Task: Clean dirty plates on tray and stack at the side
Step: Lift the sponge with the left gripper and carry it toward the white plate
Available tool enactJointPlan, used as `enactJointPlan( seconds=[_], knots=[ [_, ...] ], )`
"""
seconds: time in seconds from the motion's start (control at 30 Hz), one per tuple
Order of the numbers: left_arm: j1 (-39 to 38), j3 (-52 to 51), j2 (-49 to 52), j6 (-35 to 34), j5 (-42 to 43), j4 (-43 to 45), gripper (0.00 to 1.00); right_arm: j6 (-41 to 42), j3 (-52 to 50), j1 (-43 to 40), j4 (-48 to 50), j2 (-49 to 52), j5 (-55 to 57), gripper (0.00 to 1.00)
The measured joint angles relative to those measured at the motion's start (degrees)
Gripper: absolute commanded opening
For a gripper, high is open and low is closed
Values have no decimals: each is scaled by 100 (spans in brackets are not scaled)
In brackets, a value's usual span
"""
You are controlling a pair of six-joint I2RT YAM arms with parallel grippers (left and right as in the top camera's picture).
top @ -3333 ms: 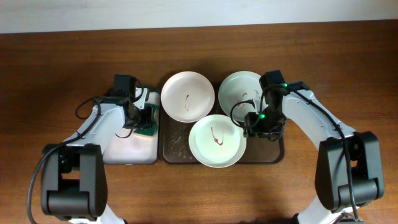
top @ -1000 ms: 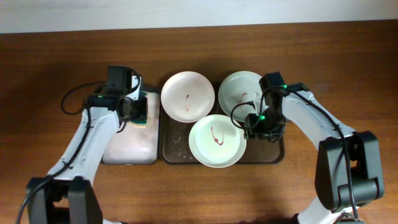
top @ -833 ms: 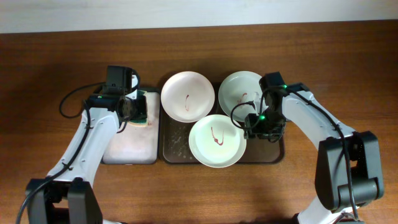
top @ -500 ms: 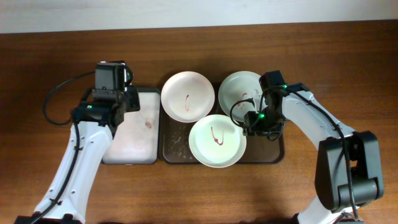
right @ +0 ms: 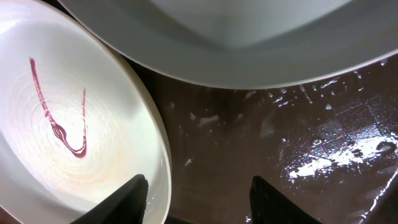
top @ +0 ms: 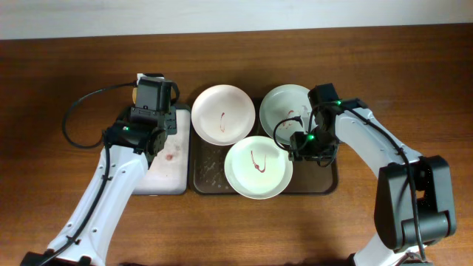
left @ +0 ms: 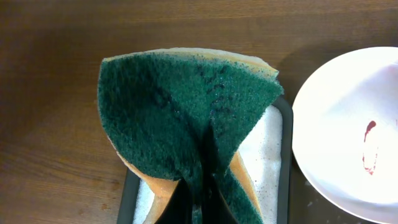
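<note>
My right gripper lowers next, shifting slightly back and toward the plate's middle, and closes there, as the front plate's rim (top: 290, 162) (right: 166, 177) lies nearer one open finger.
Three dirty plates, each with a red-brown squiggle, sit on the dark brown tray (top: 211, 174): one back left (top: 222, 114), one back right (top: 287, 109), one in front (top: 257, 167). My left gripper (top: 151, 117) is shut on a green and yellow sponge (left: 186, 118), folded and held above the back end of the small tray. The back left plate (left: 354, 124) lies to its right. My right gripper (right: 202, 202) is open, low over the tray (right: 298, 137), astride the right rim of the front plate (right: 62, 124). The back right plate (right: 236, 43) lies just beyond.
A smaller black-rimmed tray with a white inside (top: 166, 174) lies left of the brown tray and bears a small red-brown smear. Its rim also shows in the left wrist view (left: 285, 155). Bare wooden table lies on both sides and in front.
My left gripper has lifted the sponge off the small tray and stayed above it. A smear now shows on the small tray. The right arm has not moved.
</note>
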Motion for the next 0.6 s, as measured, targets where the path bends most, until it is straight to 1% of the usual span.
enactJointPlan(
  seconds=[0.5, 0.6],
  knots=[
    [0, 0, 0, -2, 15, -4, 0, -2, 0, 0, -2, 0, 0, 54],
    [0, -63, 0, -2, 286, 7, 0, -2, 0, 35, -2, 0, 0, 54]
  ],
)
